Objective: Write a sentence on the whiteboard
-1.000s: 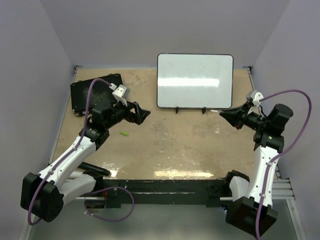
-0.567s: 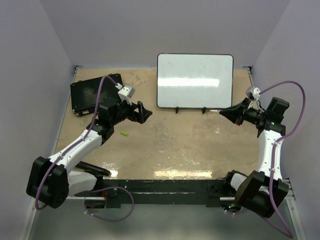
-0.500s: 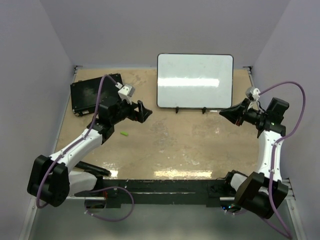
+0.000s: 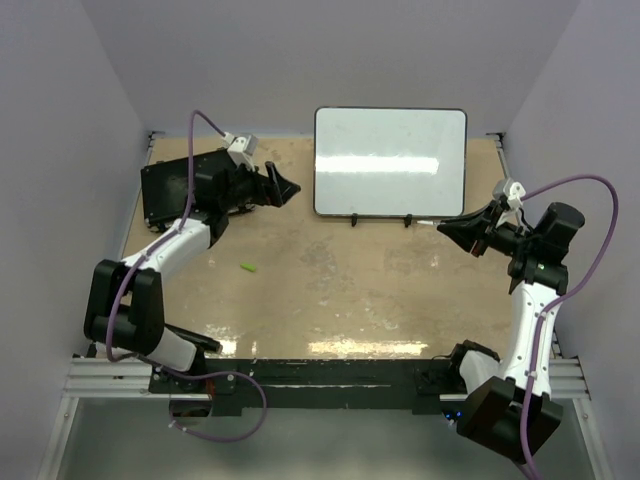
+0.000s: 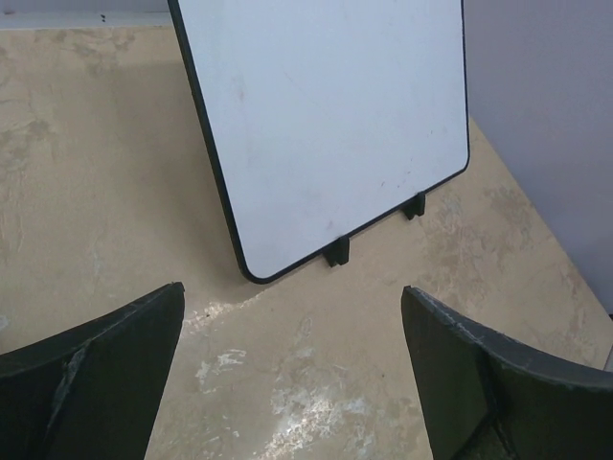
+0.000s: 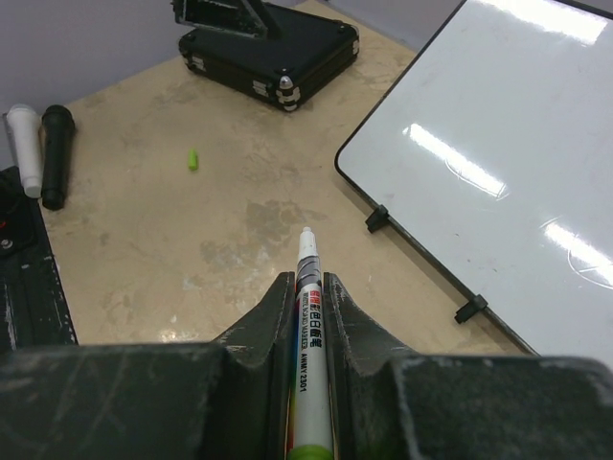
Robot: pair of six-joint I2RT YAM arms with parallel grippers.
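The left gripper's spread fingers leave room for the whiteboard's thin rim, so the left gripper will move outward and to the right in the top view, onto the whiteboard's side edge point(image 4: 315, 160) point(image 5: 196, 91).
The whiteboard point(image 4: 390, 160) lies at the back centre, white with a thin black rim; it also shows in the left wrist view point(image 5: 326, 115) and the right wrist view point(image 6: 508, 144). Its surface is blank; no green sentence shows on it. My right gripper point(image 4: 446, 228) is shut on a white marker point(image 6: 306, 316) with its tip uncapped, just off the board's front right corner and apart from it. My left gripper point(image 4: 290, 188) is open and empty, hovering left of the board's left edge, its fingers point(image 5: 86, 374) spread wide.
A flat black case point(image 4: 185, 185) lies at the back left, under the left arm, and shows in the right wrist view point(image 6: 273, 48). A small green cap point(image 4: 248, 267) lies on the tan table. A black and a white microphone point(image 6: 38, 144) lie by the near rail.
My left gripper swung back from the table's left middle to beside the board's left edge. The right gripper with the marker stayed almost where it was.
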